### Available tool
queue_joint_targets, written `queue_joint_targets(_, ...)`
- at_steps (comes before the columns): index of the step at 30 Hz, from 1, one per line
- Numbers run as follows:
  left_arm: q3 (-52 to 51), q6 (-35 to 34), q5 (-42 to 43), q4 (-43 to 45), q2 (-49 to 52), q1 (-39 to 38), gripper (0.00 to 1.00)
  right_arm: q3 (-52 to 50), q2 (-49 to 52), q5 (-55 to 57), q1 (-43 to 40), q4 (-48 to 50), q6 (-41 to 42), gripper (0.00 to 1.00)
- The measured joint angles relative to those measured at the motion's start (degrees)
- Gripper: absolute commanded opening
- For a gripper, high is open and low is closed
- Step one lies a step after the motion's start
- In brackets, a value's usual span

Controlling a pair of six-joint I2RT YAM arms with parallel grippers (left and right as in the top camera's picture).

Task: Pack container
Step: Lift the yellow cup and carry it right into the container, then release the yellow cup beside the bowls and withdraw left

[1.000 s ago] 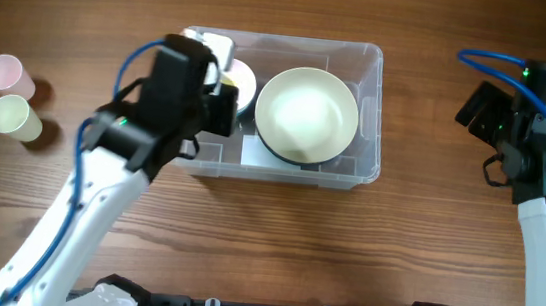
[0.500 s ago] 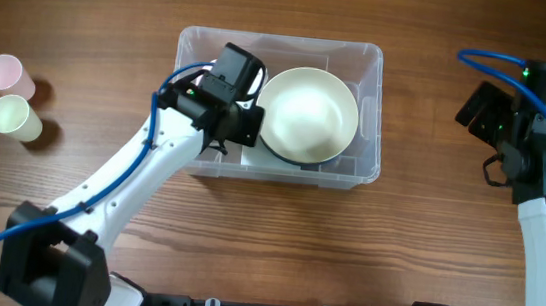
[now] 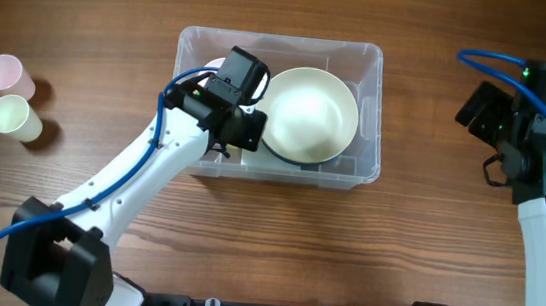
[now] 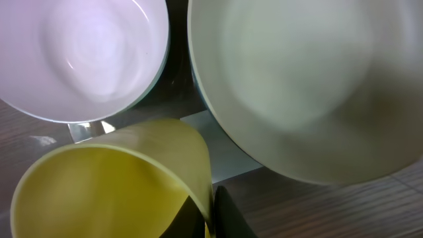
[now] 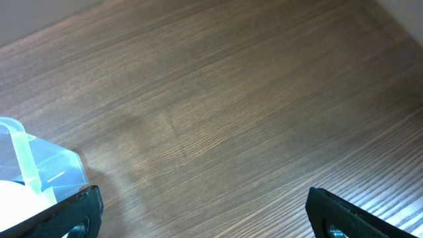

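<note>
I should move my left gripper down toward the white label (image 3: 251, 158) (image 4: 228, 158) below it next and let go of the yellow cup's rim there, because the bowls leave that part of the container's bottom free.
The clear container (image 3: 282, 42) sits mid-table; its corner shows in the right wrist view (image 5: 46, 165). Inside it are a large cream bowl (image 3: 307, 114) on the right and a small pink bowl (image 3: 215, 65) at the back left; both show in the left wrist view, the cream bowl (image 4: 304, 86) and the pink bowl (image 4: 86, 53). My left gripper (image 4: 213, 215) is shut on the rim of a yellow cup (image 4: 112, 185), held inside the container's left half over its white label (image 4: 228, 158). My right gripper (image 5: 211, 218) is open and empty over bare table, right of the container.
A pink cup (image 3: 2, 72) and a pale green cup (image 3: 13, 116) stand at the far left of the wooden table (image 3: 425, 248). The left arm (image 3: 151, 171) reaches over the container's front wall.
My left arm swung from the container's left edge into it, toward the cream bowl, and lowered. In the last half second it barely moved. The right arm is still.
</note>
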Motion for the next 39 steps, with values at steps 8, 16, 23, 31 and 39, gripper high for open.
queue_joint_targets(8,0.0,-0.02,-0.15,0.04,3.39,0.0,0.07,0.0,0.0,0.02,0.0,0.0,0.0,1.0)
queue_joint_targets(16,0.0,0.22,-0.15,0.5,3.48,0.0,0.28,0.0,0.0,0.0,0.0,0.0,0.0,0.99)
queue_joint_targets(23,0.0,0.39,-0.22,0.68,3.48,-0.09,0.29,0.0,0.0,0.0,0.0,0.0,0.0,1.0)
queue_joint_targets(31,0.0,0.39,-2.75,2.69,3.37,-0.09,0.29,0.0,0.0,0.0,0.0,0.0,0.0,1.0)
queue_joint_targets(39,0.0,0.39,-3.17,4.61,-1.01,-0.09,0.31,0.0,0.0,0.0,0.0,0.02,0.0,1.0)
